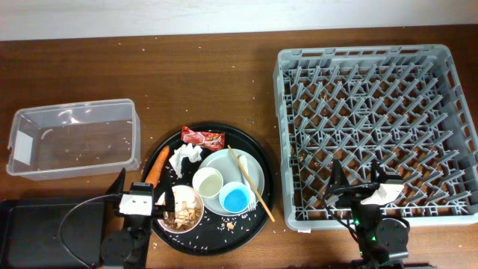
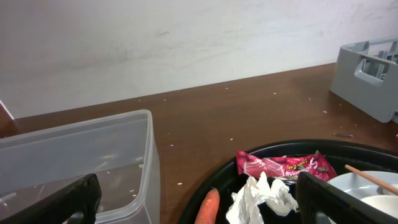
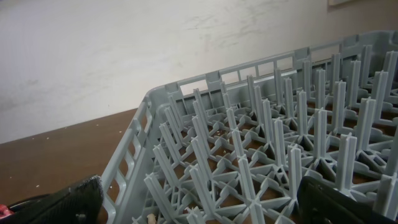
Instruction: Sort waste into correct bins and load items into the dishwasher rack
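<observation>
Next, my left gripper goes to the right in the overhead view and down onto the cream cup's rim, since the cup's opening leaves room for a finger.
A round black tray [image 1: 258, 161] holds a red snack wrapper [image 1: 203, 137], a crumpled white tissue [image 1: 185, 157], an orange carrot [image 1: 157, 164], a white plate [image 1: 243, 168], a cream cup [image 1: 209, 181], a light-blue cup [image 1: 235, 197] and a small white bowl [image 1: 196, 217] with brownish scraps. My left gripper [image 1: 142, 196] is open and empty at the tray's left front. In the left wrist view, the carrot [image 2: 207, 211], tissue [image 2: 261, 196] and wrapper [image 2: 283, 166] lie ahead of its jaws [image 2: 198, 193]. My right gripper [image 1: 358, 187] is open and empty over the front left of the grey dishwasher rack [image 1: 373, 45], as the right wrist view [image 3: 202, 199] shows.
The clear tub [image 1: 75, 138] stands left of the tray, and it also shows in the left wrist view [image 2: 74, 155]. The black shallow bin [image 1: 45, 228] sits at the front left corner. A wooden chopstick [image 1: 250, 183] lies across the plate. Crumbs dot the brown table.
</observation>
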